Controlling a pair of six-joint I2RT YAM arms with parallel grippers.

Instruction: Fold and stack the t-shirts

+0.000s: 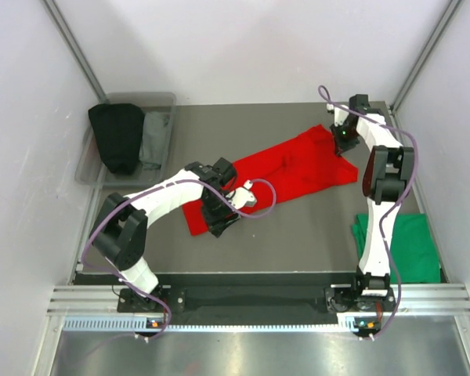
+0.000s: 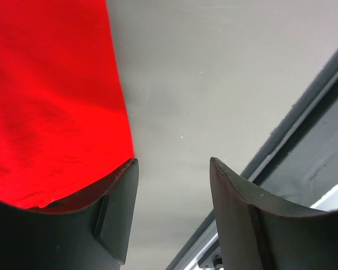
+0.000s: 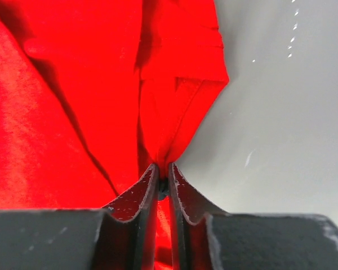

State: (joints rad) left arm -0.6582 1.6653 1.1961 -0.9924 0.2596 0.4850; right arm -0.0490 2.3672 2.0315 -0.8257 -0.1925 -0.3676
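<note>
My left gripper lowers next and brings its open fingers around the red t-shirt's near corner, since the gap between them holds only bare table.
A bright red t-shirt (image 1: 282, 174) lies stretched diagonally across the grey table, from near left to far right. My right gripper (image 3: 163, 169) is at its far right end, shut on a bunched fold of red t-shirt (image 3: 174, 95) cloth. My left gripper (image 2: 172, 163) hovers low at the shirt's near left corner, open, with bare table between its fingers; the red t-shirt (image 2: 50, 101) edge lies just beside its left finger. A green t-shirt (image 1: 403, 243) lies flat at the near right, partly behind the right arm.
A clear bin (image 1: 163, 102) at the far left holds black and grey cloth (image 1: 119, 137). The table's near edge and metal rail (image 2: 304, 118) run close to my left gripper. White walls enclose the table.
</note>
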